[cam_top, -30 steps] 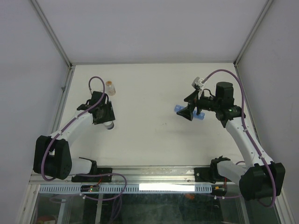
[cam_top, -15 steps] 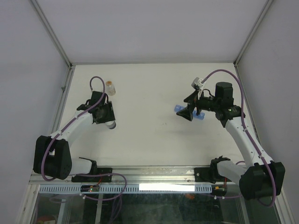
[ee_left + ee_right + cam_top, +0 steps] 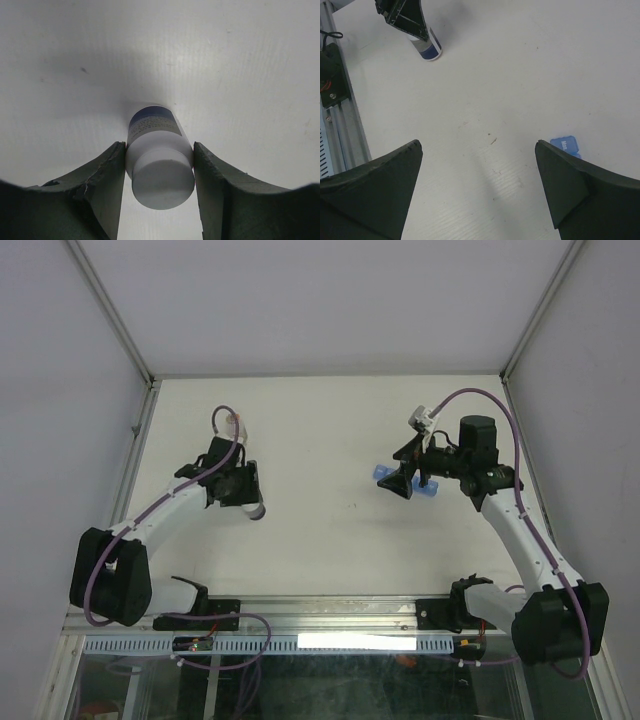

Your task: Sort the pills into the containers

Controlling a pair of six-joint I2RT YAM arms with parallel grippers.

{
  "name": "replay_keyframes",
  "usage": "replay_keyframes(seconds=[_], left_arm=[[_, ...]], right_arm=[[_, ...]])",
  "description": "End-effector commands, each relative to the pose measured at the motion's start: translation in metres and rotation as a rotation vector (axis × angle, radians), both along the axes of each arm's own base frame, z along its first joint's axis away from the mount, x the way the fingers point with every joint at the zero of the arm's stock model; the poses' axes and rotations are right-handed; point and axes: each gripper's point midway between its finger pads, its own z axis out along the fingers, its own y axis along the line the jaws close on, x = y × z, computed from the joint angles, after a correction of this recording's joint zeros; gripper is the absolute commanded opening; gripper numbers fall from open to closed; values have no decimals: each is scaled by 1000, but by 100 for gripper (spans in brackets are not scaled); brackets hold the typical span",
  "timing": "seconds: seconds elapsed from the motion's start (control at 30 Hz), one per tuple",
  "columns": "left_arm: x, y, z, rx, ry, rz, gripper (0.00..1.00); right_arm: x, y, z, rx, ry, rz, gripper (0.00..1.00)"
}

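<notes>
Next, my right gripper needs to go to the right in the wrist view and lower onto the blue containers strip, since that lies below it on that side.
My left gripper [image 3: 159, 146] is shut on a white bottle [image 3: 160, 172] with a white cap and a blue label, one finger pressed to each side. From above, the bottle [image 3: 256, 511] sticks out below the left gripper [image 3: 243, 490], left of the table's middle. The blue containers strip [image 3: 380, 474] lies at the right, mostly covered by my right gripper [image 3: 405, 481]. In the right wrist view only its end compartment [image 3: 564, 144] shows, beside the right finger. The right gripper [image 3: 477, 145] is open and holds nothing. No loose pills are in view.
A small clear bottle [image 3: 238, 426] stands at the back left, partly behind the left arm's purple cable. The right wrist view shows the metal rail [image 3: 340, 125] along the table's near edge. White walls close the table in at the back and both sides.
The left jaws have narrowed onto the white bottle. The left arm has carried it to the right, toward the table's middle. The right arm has stayed where it was.
</notes>
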Motion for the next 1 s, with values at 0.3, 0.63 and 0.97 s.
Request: replay_keyframes(seconds=[0.3,0.63,0.97], left_arm=[[19,-61,1,16,-11,-111,33],[30,-65,35,22,-103,-87,85],[36,-113,156,-289,-488,-258,85]], right_arm=[[9,-2,1,-33,-52,-13,99],[16,-17,-2,-110,-70,-48,99],[29,-64,-51,-348,0,-22,99]])
